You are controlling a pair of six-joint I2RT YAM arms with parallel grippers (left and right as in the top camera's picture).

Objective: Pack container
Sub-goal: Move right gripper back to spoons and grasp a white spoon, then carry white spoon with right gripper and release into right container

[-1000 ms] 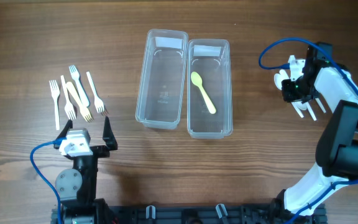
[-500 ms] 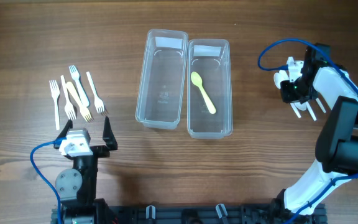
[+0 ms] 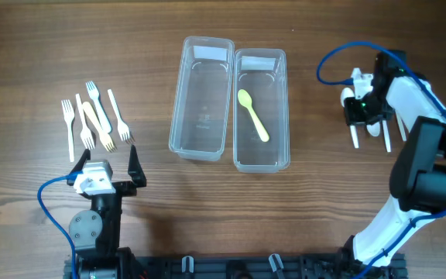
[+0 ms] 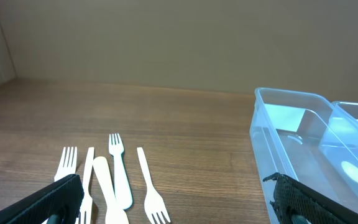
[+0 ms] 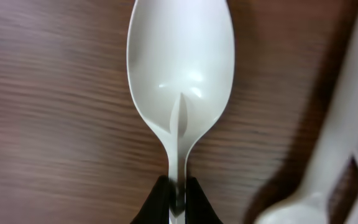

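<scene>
My right gripper should rise to the left in the overhead view next, then release the white spoon over the container where the yellow spoon already (image 3: 261,111) is.
Two clear plastic containers stand side by side: the left one (image 3: 201,99) is empty and the right one (image 3: 261,111) holds a yellow spoon (image 3: 252,114). Several white forks (image 3: 95,118) lie on the table at the left; they also show in the left wrist view (image 4: 107,183). My left gripper (image 3: 105,165) is open just in front of them, its fingertips at the bottom corners of its own view (image 4: 173,205). My right gripper (image 3: 360,110) is shut on the handle of a white spoon (image 5: 180,68) to the right of the containers, fingertips pinching the neck (image 5: 178,193).
More white spoons (image 3: 382,133) lie on the table beside my right gripper; one shows blurred in the right wrist view (image 5: 328,168). The left container's near wall (image 4: 272,162) is at the right of the left wrist view. A blue cable loops over each arm.
My right gripper has shifted a little left and up with the white spoon. The left arm has not moved.
</scene>
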